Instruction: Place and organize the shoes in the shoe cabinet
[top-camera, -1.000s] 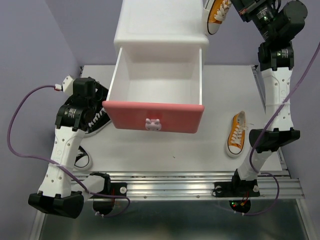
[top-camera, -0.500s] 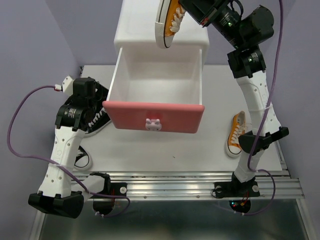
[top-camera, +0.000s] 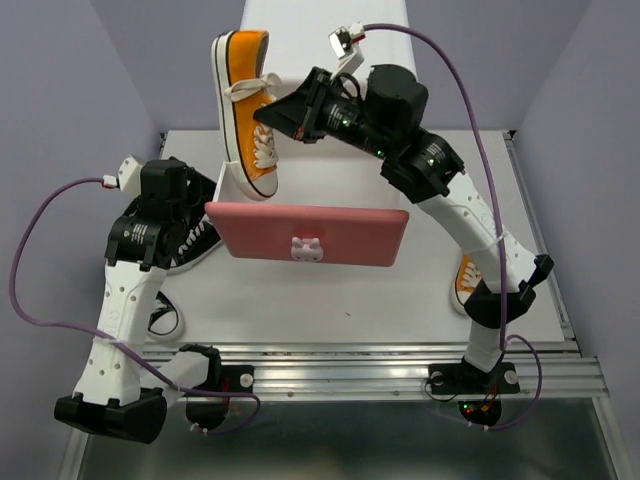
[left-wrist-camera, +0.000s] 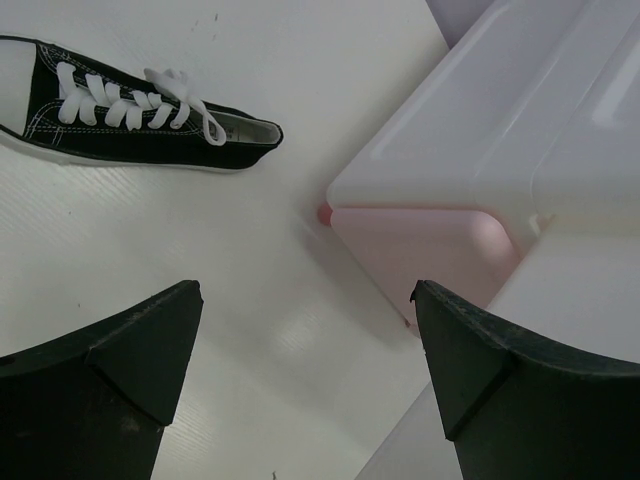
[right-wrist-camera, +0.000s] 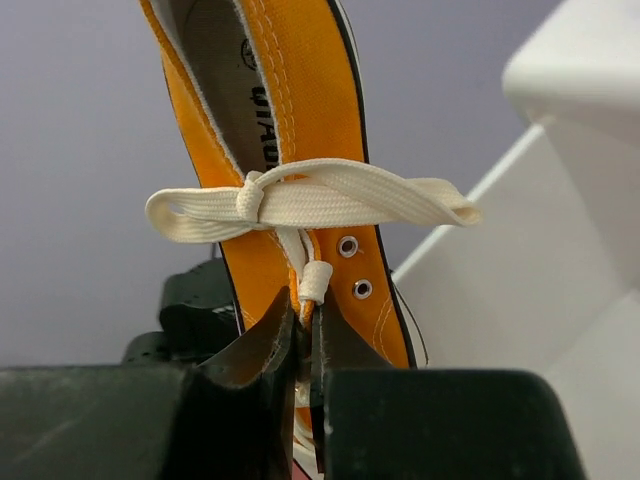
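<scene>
The bare bottom of the upper drawer is below. My right gripper should next lower the orange sneaker onto it along the drawer's side nearest the black sneakers and let go.
My right gripper (top-camera: 287, 115) is shut on the tongue and laces of an orange sneaker (top-camera: 248, 110) and holds it in the air over the left side of the open upper drawer (top-camera: 310, 232), toe towards the drawer. In the right wrist view the fingers (right-wrist-camera: 345, 345) pinch the sneaker (right-wrist-camera: 300, 90) just below its lace bow. The second orange sneaker (top-camera: 463, 284) lies on the table at the right, partly behind the right arm. My left gripper (left-wrist-camera: 305, 295) is open and empty above the table beside the cabinet (left-wrist-camera: 500, 150). One black sneaker (left-wrist-camera: 130, 120) lies ahead of it.
The white cabinet (top-camera: 300, 45) stands at the back, partly hidden by my right arm. Its pale pink lower drawer (left-wrist-camera: 430, 250) is closed. Two black sneakers (top-camera: 197, 240) (top-camera: 165, 316) lie at the left under my left arm. A metal rail (top-camera: 350, 375) runs along the near edge.
My right arm has swung left with the orange sneaker, from above the cabinet's right rear to over the drawer's left side. The left arm has barely moved.
</scene>
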